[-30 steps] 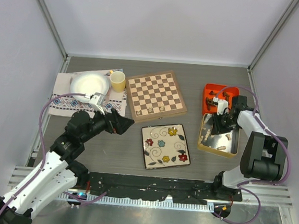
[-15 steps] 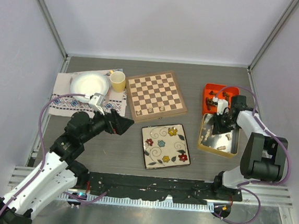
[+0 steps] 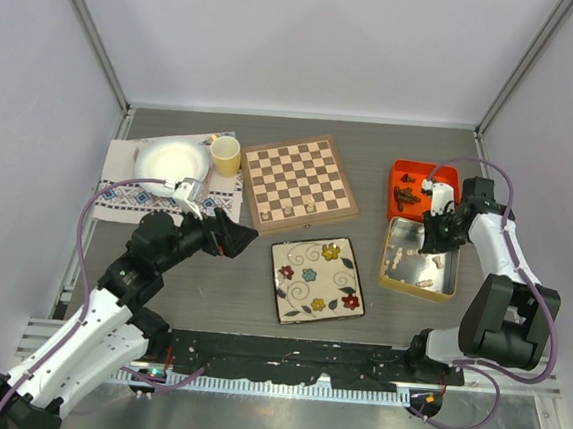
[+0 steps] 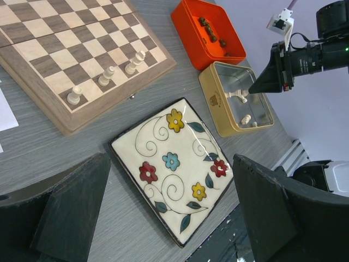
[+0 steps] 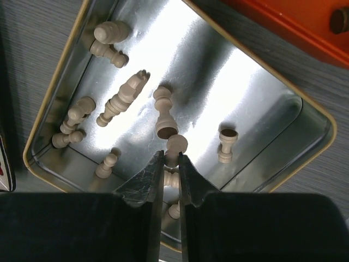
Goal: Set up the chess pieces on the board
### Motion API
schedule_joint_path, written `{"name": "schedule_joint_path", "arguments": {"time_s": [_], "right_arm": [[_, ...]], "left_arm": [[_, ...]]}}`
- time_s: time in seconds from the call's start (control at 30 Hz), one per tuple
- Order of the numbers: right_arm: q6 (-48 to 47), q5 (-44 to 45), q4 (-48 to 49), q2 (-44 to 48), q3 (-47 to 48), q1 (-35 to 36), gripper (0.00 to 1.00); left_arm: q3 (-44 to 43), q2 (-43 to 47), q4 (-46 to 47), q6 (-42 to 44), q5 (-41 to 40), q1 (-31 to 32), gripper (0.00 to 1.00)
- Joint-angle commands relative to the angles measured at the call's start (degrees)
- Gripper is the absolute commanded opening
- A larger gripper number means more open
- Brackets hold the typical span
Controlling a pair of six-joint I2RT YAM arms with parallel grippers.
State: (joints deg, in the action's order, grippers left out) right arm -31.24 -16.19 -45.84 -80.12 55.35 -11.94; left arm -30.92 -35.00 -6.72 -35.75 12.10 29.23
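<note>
My right gripper needs to move its piece to the left in the top view next, then down onto the board's empty second-row square nearest the tin, and then let go of it.
My right gripper (image 5: 170, 155) is shut on a pale chess piece (image 5: 176, 144), holding it by the neck above the gold tin (image 5: 245, 87). Several more pale chess pieces (image 5: 122, 98) lie loose in that tin (image 3: 416, 286). Dark pieces (image 4: 212, 31) sit in the orange box (image 3: 443, 176). The board (image 3: 299, 181) lies at centre back, and three pale pieces (image 4: 109, 75) stand along its near edge. My left gripper (image 4: 172, 218) hangs open and empty over the table, left of the floral plate. From the left wrist I see the right gripper (image 4: 252, 90) with the pale piece (image 4: 239, 95) at its tip.
A square floral plate (image 3: 316, 279) lies in front of the board. At the back left a white plate (image 3: 171, 159) and a yellow cup (image 3: 225, 155) rest on a patterned cloth (image 3: 127, 196). The orange box touches the tin's far side.
The right gripper has closed on a pale piece in the tin and risen with it, its arm swinging slightly right. The left arm has stayed where it was.
</note>
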Motion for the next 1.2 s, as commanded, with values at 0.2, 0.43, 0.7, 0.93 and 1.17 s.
{"name": "schedule_joint_path", "arguments": {"time_s": [0.2, 0.43, 0.7, 0.93, 1.17], "right_arm": [[-0.14, -5.87, -3.55, 5.75, 9.41, -0.45, 0.08], [1.18, -12.53, -4.78, 5.68, 11.71, -0.36, 0.08], [4.35, -22.92, -4.25, 2.16, 13.55, 2.27, 0.08], [6.72, -18.45, -0.74, -6.35, 20.57, 17.63, 0.08], [8.65, -10.19, -1.88, -23.04, 38.83, 26.0, 0.09]], "left_arm": [[0.24, 1.16, 2.06, 0.42, 1.7, -0.23, 1.0], [0.68, 0.9, 2.68, 0.42, 2.31, -0.23, 1.0], [0.07, 0.02, 2.5, 0.94, 2.84, -0.23, 1.0], [0.24, -0.24, 2.15, 0.68, 2.4, -0.23, 1.0], [0.77, 2.04, -0.48, 0.94, 0.3, -0.23, 1.0]]}}
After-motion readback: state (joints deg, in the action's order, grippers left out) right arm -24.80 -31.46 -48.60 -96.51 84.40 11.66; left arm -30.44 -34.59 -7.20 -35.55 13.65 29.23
